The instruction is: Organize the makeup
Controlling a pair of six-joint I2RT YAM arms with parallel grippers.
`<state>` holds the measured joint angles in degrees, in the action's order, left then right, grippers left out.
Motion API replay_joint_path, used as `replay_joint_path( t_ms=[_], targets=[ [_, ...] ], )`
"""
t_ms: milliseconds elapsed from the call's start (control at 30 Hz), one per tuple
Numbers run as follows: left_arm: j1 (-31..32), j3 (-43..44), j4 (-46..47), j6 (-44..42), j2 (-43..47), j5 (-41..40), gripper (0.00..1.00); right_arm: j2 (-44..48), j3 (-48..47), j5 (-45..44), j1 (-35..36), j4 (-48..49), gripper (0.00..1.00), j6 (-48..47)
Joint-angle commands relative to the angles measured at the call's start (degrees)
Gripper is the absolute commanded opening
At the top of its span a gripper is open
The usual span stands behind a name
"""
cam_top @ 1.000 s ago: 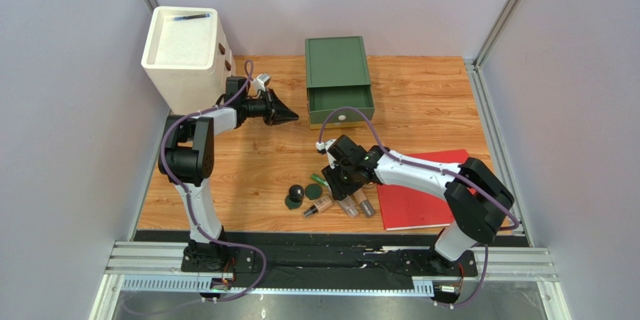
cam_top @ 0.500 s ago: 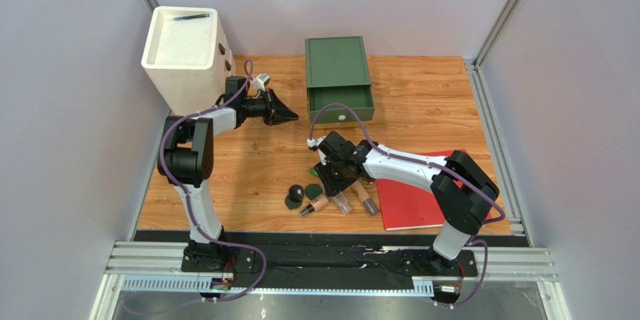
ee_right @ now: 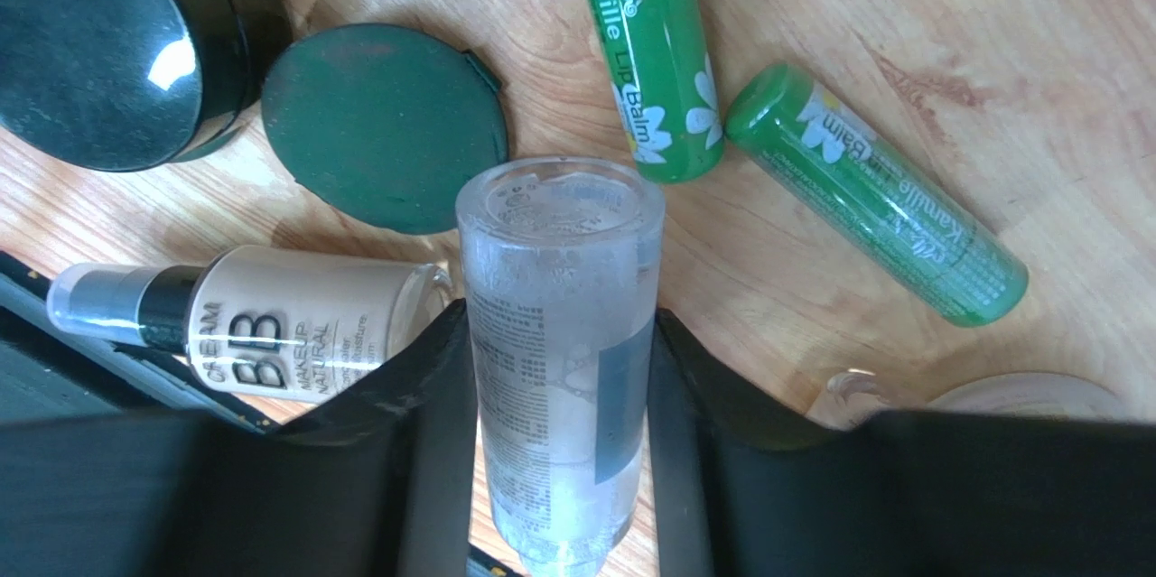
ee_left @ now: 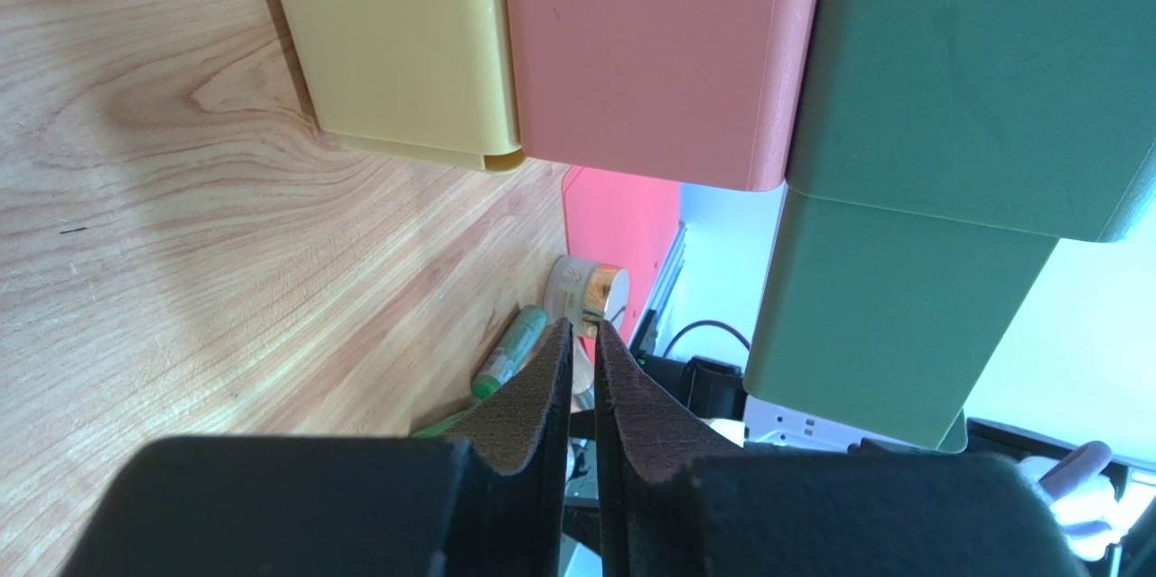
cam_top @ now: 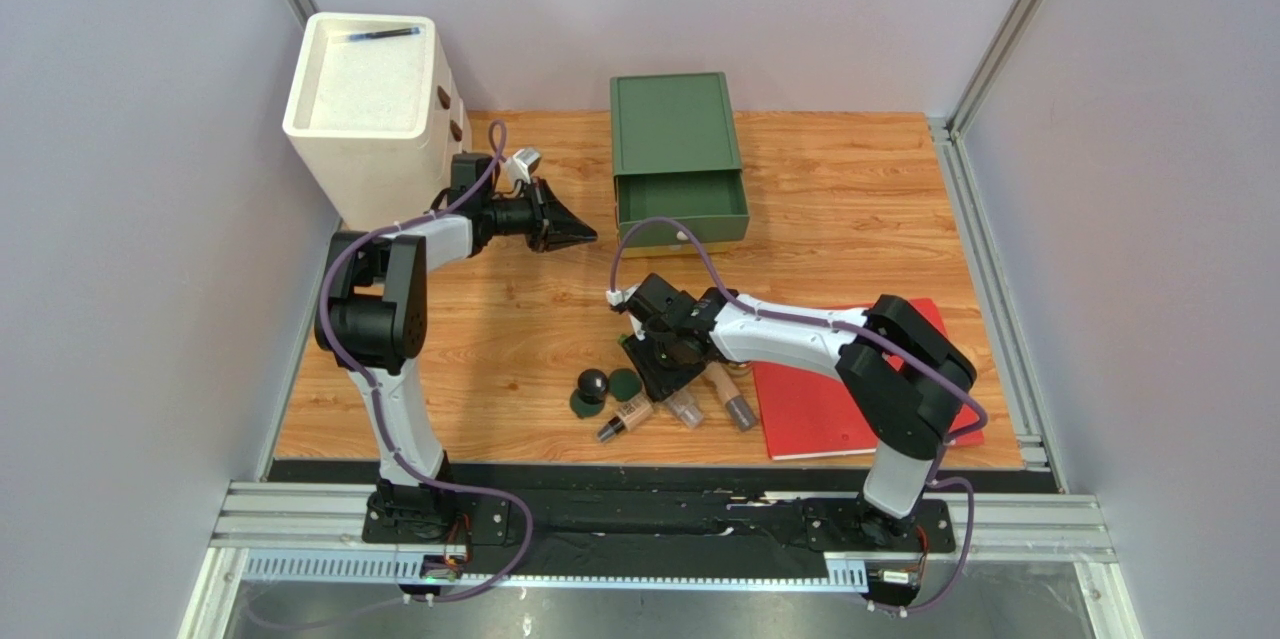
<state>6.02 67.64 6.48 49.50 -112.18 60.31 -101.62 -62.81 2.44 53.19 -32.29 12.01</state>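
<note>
My right gripper should next rise, carry the clear bottle [cam_top: 687, 408] outward, lower it into the open drawer [cam_top: 684, 197] and release it, as the drawer is empty and outward of the gripper.
The makeup lies in a cluster at the front middle of the table. It holds a round black jar [cam_top: 597, 380], a dark green compact [cam_top: 583, 405], a BB cream bottle [cam_top: 628, 416], a clear bottle [cam_top: 687, 408], an amber bottle [cam_top: 732, 399] and green tubes [cam_top: 637, 359]. My right gripper [cam_top: 663, 365] is low over the cluster. In the right wrist view it [ee_right: 559, 323] is shut on the clear bottle [ee_right: 559, 374], with the compact [ee_right: 384, 126], two green tubes [ee_right: 646, 49] and the BB bottle [ee_right: 251, 323] around it. My left gripper [cam_top: 568, 231] is shut and empty [ee_left: 581, 333], hovering left of the drawer unit.
A green drawer unit [cam_top: 675, 129] stands at the back middle with its drawer [cam_top: 684, 201] pulled open. A white box [cam_top: 365, 96] stands at the back left. A flat red book [cam_top: 842, 402] lies right of the cluster, under my right arm.
My right gripper has moved left over the cluster and the clear bottle and the BB bottle have shifted slightly left with it. The left arm has not moved.
</note>
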Motion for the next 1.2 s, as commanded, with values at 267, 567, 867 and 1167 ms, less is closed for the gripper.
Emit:
replay_joint_path(
  t_ms=[267, 567, 867, 1167],
  targets=[
    [0.3, 1.2, 0.1, -1.9, 2.8, 0.4, 0.16, 4.8, -0.3, -9.8, -0.3, -6.3, 0.0, 0.7],
    [0.3, 1.4, -0.2, -2.2, 2.8, 0.5, 0.15, 15.4, -12.0, -5.4, -0.3, -12.6, 0.0, -4.1],
    [0.3, 1.4, -1.4, -3.4, 2.8, 0.6, 0.16, 16.9, -29.8, -8.9, -1.7, -13.1, 0.0, -16.0],
    [0.3, 0.8, -1.9, -4.1, 2.9, 0.5, 0.15, 16.8, -30.1, -14.3, -5.8, 1.1, 0.04, -37.4]
  ],
)
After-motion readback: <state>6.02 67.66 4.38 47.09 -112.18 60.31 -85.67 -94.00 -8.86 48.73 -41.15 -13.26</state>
